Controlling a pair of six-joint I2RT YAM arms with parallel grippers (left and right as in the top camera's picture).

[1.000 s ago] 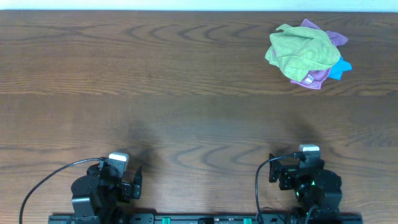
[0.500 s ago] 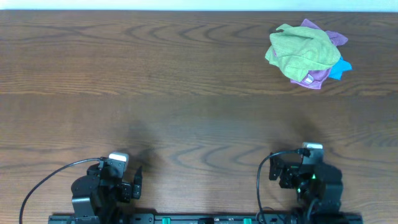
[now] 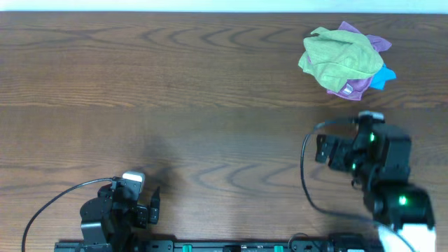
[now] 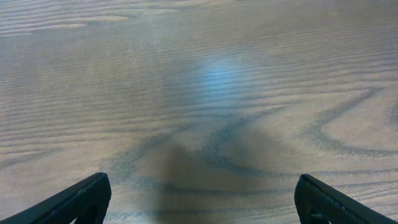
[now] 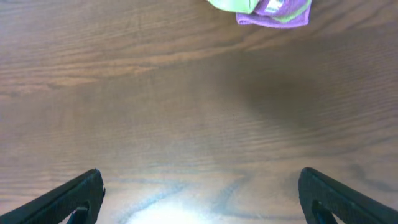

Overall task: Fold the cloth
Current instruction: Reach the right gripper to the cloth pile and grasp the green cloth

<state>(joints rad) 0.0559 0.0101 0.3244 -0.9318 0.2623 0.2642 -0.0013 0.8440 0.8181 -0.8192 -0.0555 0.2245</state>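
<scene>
The green cloth tops the pile, so my right gripper will next move out over it, then down onto its creased middle.
A crumpled pile of cloths point(image 3: 344, 61) lies at the far right of the table: a green one on top, a purple one under it and a blue corner at the right. Its near edge shows at the top of the right wrist view point(image 5: 267, 9). My right gripper point(image 5: 202, 199) is open and empty, over bare wood short of the pile; its arm point(image 3: 364, 150) is out over the right side. My left gripper point(image 4: 199, 202) is open and empty over bare wood; its arm point(image 3: 119, 206) rests at the front left edge.
The table point(image 3: 175, 105) is dark wood with a pale wall strip along its far edge. A black cable loops beside each arm base at the front edge.
My right arm has lifted from its rest at the front edge and moved forward toward the cloth pile. The left arm and the cloths have not moved.
</scene>
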